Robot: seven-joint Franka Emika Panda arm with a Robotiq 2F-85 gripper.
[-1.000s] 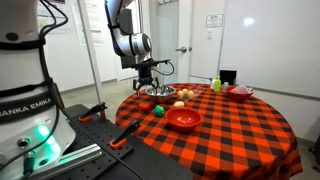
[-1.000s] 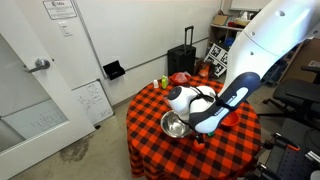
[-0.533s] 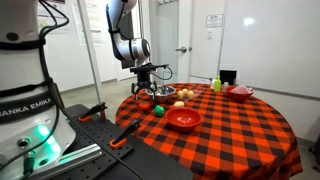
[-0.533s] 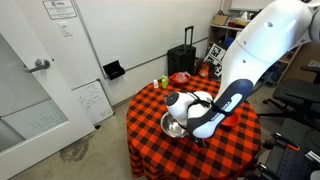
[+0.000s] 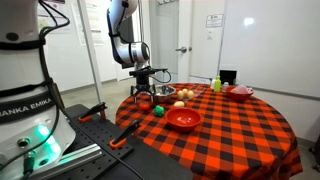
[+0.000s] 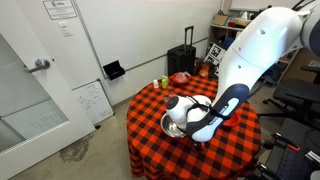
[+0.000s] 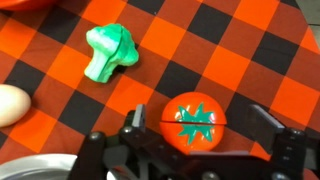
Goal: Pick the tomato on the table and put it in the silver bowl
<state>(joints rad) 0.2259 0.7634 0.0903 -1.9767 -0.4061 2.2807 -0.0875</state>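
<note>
The tomato point(image 7: 195, 122) is just below, between my open fingers, so my gripper will lower slightly and close on its sides next.
The tomato point(image 7: 195, 122), a red-orange ball with a green star top, lies on the checked tablecloth in the wrist view. My gripper point(image 7: 200, 118) is open and low over it, one finger point(image 7: 138, 118) on each side; the right finger stands clear of it. In an exterior view the gripper point(image 5: 144, 92) hangs at the table's near-left edge beside the silver bowl point(image 5: 160, 92), and the tomato is hidden there. The silver bowl also shows in an exterior view point(image 6: 170, 124), partly behind my arm. A shiny rim point(image 7: 30, 166) shows at the wrist view's bottom left.
A green broccoli-shaped toy point(image 7: 110, 50) and a pale egg-like item point(image 7: 10, 103) lie near the tomato. A red bowl point(image 5: 183, 119), the green toy point(image 5: 158, 111), pale round items point(image 5: 181, 100) and a second red bowl point(image 5: 240, 92) stand on the round table.
My gripper has moved down and a little toward the table's edge, away from above the silver bowl. The objects on the table have not moved.
</note>
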